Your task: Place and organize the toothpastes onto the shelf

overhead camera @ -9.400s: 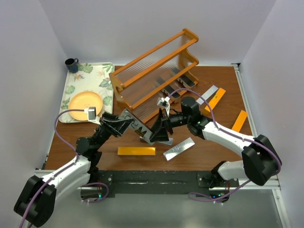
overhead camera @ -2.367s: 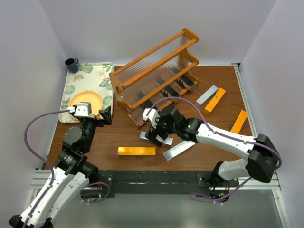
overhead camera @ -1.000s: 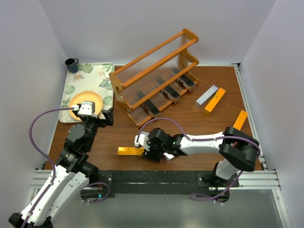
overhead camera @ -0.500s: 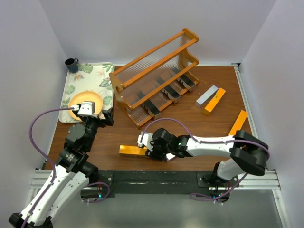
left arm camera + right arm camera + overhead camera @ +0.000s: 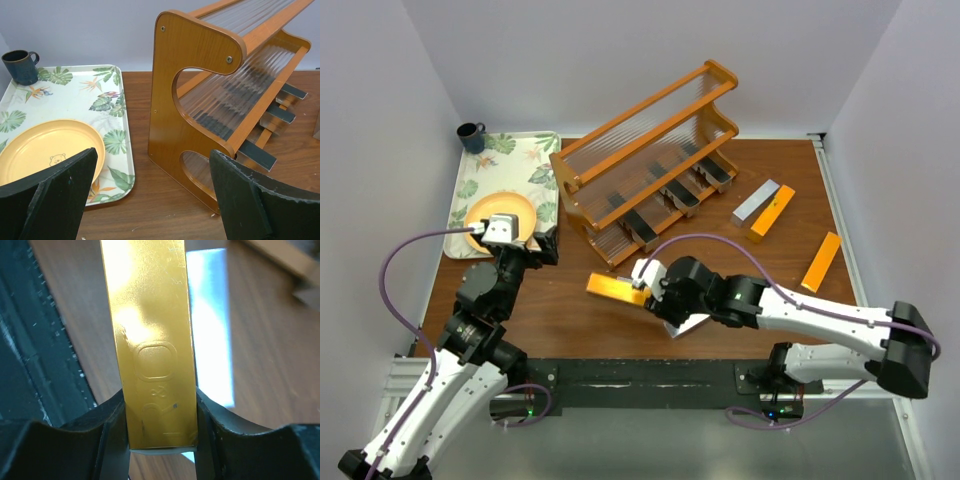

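My right gripper should move up, outward and to the right in the top view, over the middle level's far end, and let go there, because that level is empty.
My right gripper is shut on one end of a metallic orange-gold toothpaste, held off the table in front of the shelf. The right wrist view shows both fingers pressed on the gold carton, with a silver toothpaste lying on the table below. Three dark toothpastes lie on the shelf's lowest tier. A silver one and two orange ones lie at the right. My left gripper hangs open and empty near the shelf's left end panel.
A floral tray at the far left holds a yellow plate, with a dark mug at its far corner. The silver carton lies under my right arm near the front edge.
My right gripper shut on the gold carton lying on the table, then lifted it and carried it back towards the shelf. The left arm has moved aside and its gripper has opened.
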Controlling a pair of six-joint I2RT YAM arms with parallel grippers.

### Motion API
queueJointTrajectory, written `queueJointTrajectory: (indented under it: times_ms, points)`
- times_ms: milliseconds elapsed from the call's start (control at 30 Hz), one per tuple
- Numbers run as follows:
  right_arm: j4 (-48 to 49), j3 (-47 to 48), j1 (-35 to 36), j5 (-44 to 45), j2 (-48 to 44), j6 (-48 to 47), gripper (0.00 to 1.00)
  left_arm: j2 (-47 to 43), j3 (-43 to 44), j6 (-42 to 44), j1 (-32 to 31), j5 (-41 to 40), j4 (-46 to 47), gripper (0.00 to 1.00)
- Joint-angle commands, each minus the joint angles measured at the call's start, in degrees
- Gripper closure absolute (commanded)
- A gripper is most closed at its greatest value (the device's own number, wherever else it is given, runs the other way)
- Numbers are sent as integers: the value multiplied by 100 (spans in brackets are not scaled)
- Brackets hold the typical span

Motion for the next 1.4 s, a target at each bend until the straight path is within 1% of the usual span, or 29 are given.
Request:
queueJointTrajectory:
  times_ms: [0, 133, 167, 200, 333, 367, 400, 467, 500, 567, 700, 767, 800, 967, 1100, 1367]
  points:
    - [-852, 804, -579, 992, -425, 500, 86, -59, 19, 102, 20, 54, 109, 0]
    - [-1405, 1261, -1424, 913, -618, 510, 86, -76, 36, 94, 20, 98, 117, 0]
    - [-1511, 1488, -1591, 913, -592, 475, 86, -85, 36, 94, 20, 98, 126, 0]
    - [-1608, 1613, -1932, 878, -557, 457, 86, -94, 36, 94, 20, 107, 117, 0]
    - [-1881, 2166, -2699, 747, -259, 299, 86, -129, 19, 85, 20, 142, 117, 0]
    - [-1881, 2342, -2857, 685, -67, 177, 86, -120, 19, 85, 29, 151, 117, 0]
    - [-1864, 2422, -3172, 633, 40, 123, 86, -138, 19, 76, 20, 177, 117, 0]
    - [-1829, 2710, -3481, 326, 416, -26, 86, -147, 28, 76, 20, 204, 117, 0]
    - [-1837, 2834, -3744, 211, 566, -70, 86, -147, 28, 67, 20, 221, 117, 0]
    - [-1837, 3089, -3956, 105, 830, -132, 86, -138, 19, 67, 20, 248, 126, 0]
    - [-1899, 4038, -4518, 9, 1725, -255, 86, -147, 10, 67, 20, 265, 135, 0]
    - [-1943, 4537, -4703, -53, 1982, -290, 86, -155, 19, 67, 20, 265, 126, 0]
    - [-1960, 4706, -4852, -280, 2096, -308, 86, -155, 19, 67, 20, 265, 135, 0]
    - [-2478, 5944, -5100, -423, 3124, -509, 84, -112, 10, 67, 20, 318, 153, 0]
    - [-2549, 6280, -5257, -449, 3556, -598, 82, -85, 1, 67, 20, 344, 170, 0]
    - [-2681, 6939, -5346, -484, 4338, -642, 81, 20, -8, 67, 20, 397, 205, 0]
